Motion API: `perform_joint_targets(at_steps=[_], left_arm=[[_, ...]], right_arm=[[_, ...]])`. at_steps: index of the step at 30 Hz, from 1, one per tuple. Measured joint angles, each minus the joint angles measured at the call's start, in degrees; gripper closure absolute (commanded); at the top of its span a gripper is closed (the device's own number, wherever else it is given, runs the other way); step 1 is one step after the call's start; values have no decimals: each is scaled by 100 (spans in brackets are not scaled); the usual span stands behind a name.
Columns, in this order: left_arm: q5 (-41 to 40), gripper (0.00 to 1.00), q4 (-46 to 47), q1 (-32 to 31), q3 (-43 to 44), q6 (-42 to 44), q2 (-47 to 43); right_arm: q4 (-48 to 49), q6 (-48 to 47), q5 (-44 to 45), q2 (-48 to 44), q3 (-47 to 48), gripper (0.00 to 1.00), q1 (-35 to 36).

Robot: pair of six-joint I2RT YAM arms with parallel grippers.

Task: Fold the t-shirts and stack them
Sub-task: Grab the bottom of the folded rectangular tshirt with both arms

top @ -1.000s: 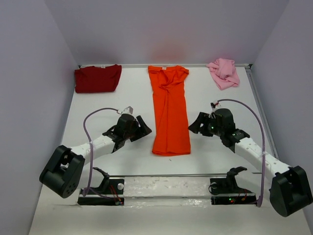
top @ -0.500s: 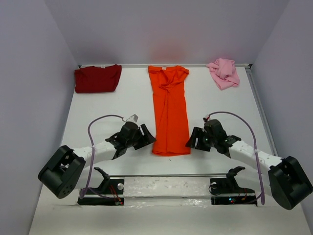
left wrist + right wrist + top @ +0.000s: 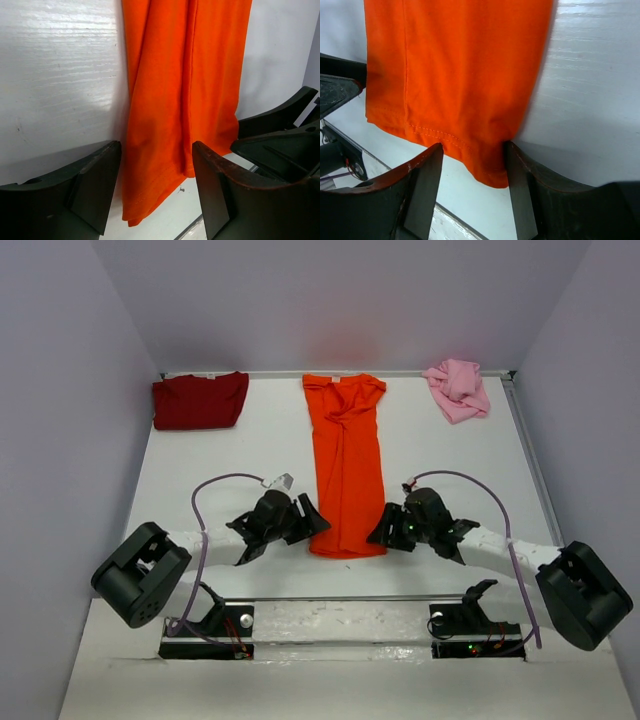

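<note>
The orange hem's nearest corner (image 3: 313, 553) (image 3: 130, 215) is back of my left gripper's open fingers, so my left gripper should next move back toward the bar and close on that corner.
The bright orange t-shirt (image 3: 346, 470) lies in a long narrow strip down the middle of the white table (image 3: 220, 460). A dark red t-shirt (image 3: 200, 400) sits folded at the back left, and a pale pink one (image 3: 457, 388) lies crumpled at the back right. My left gripper (image 3: 313, 521) is open at the orange shirt's near left corner, and that hem (image 3: 150, 195) lies between its fingers. My right gripper (image 3: 381, 531) is open astride the near right corner (image 3: 490, 167), with one finger (image 3: 520, 185) against the cloth edge. Neither has closed on the fabric.
A metal rail with the two arm bases (image 3: 340, 615) runs along the near edge, just in front of the shirt's hem. Grey walls (image 3: 60, 420) close in the table on the left, right and back. Purple cables (image 3: 200, 500) loop over both arms.
Both arms have swung inward and toward the near edge, from beside the orange shirt's lower half to its two near corners. The right jaws have narrowed a little.
</note>
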Motion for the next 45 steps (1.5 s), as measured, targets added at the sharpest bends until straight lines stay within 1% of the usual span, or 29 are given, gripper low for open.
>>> perform_joint_targets(at_steps=[6,9,13,16,18,22,24,26,29,32,34,36,38,39,40,41,42,43,45], left_arm=[[-11,28,22,-256,-4,-105,9],[-9,28,101,-439,-70,-192,7],[-11,28,157,-531,-203,-295,-107],[-33,28,-4,-555,-319,-326,-365],[-94,28,-238,-570,-382,-326,-597],[-275,28,-697,-579,-520,-323,-1078],[-385,28,-890,-579,-555,-326,-1252],[-448,28,-953,-579,-555,-326,-1292],[-494,28,-962,-579,-555,-326,-1292],[-514,31,-929,-579,-555,-326,-1266],[-535,34,-896,-579,-555,-317,-1220],[-568,39,-848,-579,-555,-313,-1167],[-601,50,-824,-581,-555,-295,-1130],[-636,68,-817,-581,-555,-278,-1102],[-697,68,-828,-579,-555,-286,-1056],[-769,85,-839,-581,-557,-247,-1019],[-800,98,-870,-579,-560,-240,-981],[-826,100,-863,-579,-566,-205,-966],[-855,100,-828,-581,-568,-221,-951]], right_arm=[[219,269,9,2,-129,45,291],[317,428,9,-164,-310,44,437],[212,518,33,-407,-426,44,496],[68,540,57,-518,-437,47,496],[-55,544,92,-577,-437,52,496],[-214,544,184,-629,-437,53,496],[-216,544,201,-623,-435,52,496],[-208,544,201,-568,-404,49,496],[-184,514,208,-402,-280,48,498],[-186,450,275,-192,-111,48,498],[-205,389,339,-70,-7,51,498],[-236,337,415,22,70,54,498],[-271,295,466,52,96,54,498],[-275,280,492,50,98,54,498],[-280,269,507,48,101,54,498],[-295,260,529,44,103,57,498],[-304,251,549,37,103,58,498],[-323,227,570,22,103,59,498],[-389,219,614,11,105,72,501]])
